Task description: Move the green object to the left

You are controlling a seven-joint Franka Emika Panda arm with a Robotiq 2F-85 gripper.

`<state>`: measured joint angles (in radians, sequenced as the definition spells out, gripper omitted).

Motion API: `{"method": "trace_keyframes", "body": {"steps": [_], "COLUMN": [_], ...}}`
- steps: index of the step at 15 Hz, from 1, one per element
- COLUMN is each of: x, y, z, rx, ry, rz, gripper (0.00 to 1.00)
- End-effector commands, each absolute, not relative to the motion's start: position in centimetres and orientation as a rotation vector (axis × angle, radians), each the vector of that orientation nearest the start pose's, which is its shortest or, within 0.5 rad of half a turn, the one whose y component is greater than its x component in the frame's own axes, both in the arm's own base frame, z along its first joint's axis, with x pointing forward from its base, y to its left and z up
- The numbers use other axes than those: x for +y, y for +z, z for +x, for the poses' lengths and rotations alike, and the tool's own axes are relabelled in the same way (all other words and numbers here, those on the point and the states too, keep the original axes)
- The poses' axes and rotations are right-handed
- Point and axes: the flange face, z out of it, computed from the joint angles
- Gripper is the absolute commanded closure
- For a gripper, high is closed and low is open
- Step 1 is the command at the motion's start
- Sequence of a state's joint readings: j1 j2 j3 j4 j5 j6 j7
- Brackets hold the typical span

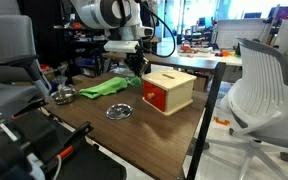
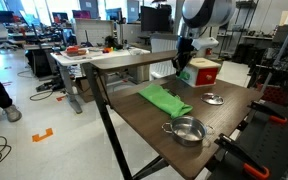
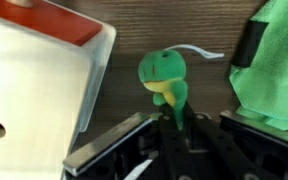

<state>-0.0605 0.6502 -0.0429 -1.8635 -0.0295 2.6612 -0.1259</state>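
Note:
I should next lower my gripper toward the bare wood of the table (image 1: 134, 94) (image 3: 199, 85) between the box and the cloth to release the green toy, as that part is clear.
The green object (image 3: 164, 78) is a small lumpy green toy with a yellow patch. In the wrist view it sits just ahead of my gripper (image 3: 174, 128), whose two dark fingers are shut on its lower part. It is held over the dark wooden table, between the box and the green cloth. In both exterior views the gripper (image 1: 135, 64) (image 2: 184, 63) hangs low at the far part of the table beside the box. The toy shows there as a small green lump at the gripper's fingertips.
A wooden box with a red side (image 1: 169, 90) (image 2: 202, 72) (image 3: 34, 80) stands close beside the gripper. A flat bright-green cloth (image 1: 104, 87) (image 2: 164, 99) (image 3: 279, 60) lies on its other side. A round metal lid (image 1: 120, 112) (image 2: 213, 98) and a metal pot (image 2: 187, 130) stand nearer the table's front edge.

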Motion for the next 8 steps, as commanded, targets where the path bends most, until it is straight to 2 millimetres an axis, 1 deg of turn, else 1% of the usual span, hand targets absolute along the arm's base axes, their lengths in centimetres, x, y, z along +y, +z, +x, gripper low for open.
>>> {"method": "trace_keyframes", "body": {"steps": [1,5,6,7,8], "x": [-6.8,-6.5,-6.3,-6.2,-5.9], "y": [16.7,15.2,14.9,14.6,14.4], "z": [65.5,65.6,65.7,65.9,65.9], "rx": [-0.094,-0.108,-0.107,-0.108,-0.112], "ry": [-0.153,-0.106,-0.090,-0.079,-0.067], "rz": [-3.234,-3.255,-3.262,-3.268,-3.274], "gripper": [0.97,0.97,0.86,0.67,0.61]}}
